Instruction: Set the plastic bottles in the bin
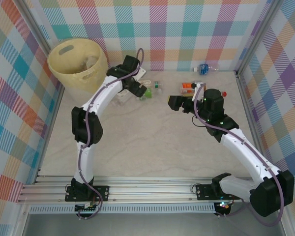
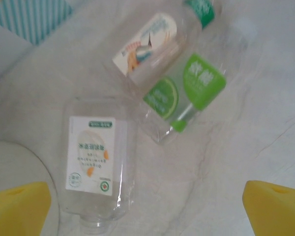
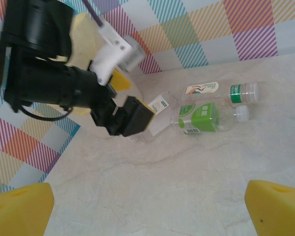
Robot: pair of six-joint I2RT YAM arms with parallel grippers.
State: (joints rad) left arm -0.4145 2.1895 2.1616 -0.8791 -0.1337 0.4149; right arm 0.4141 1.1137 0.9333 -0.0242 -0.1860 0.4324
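My left gripper moves toward the bin side next, then down onto the white-label bottle (image 1: 122,97) (image 2: 96,157).
The pale yellow bin (image 1: 78,61) stands at the back left with a bottle lying inside it. Three clear plastic bottles lie close together on the table: a white-label one (image 2: 96,162), a green-label one (image 2: 187,93) and one with a green neck band (image 2: 152,44). My left gripper (image 2: 147,211) hovers open just above and beside the white-label bottle, touching nothing. My right gripper (image 3: 147,211) is open over bare table, a short way from that group (image 3: 201,118). An orange-label bottle (image 1: 187,87) lies behind the right wrist, and a blue-label one (image 1: 204,69) rests by the back wall.
Checked walls close in the table on three sides. The left arm (image 3: 64,83) stretches across the space between the bin and the bottle group. A red cap (image 1: 223,93) shows just right of the right arm. Marbled tabletop (image 1: 152,147) lies between the arms.
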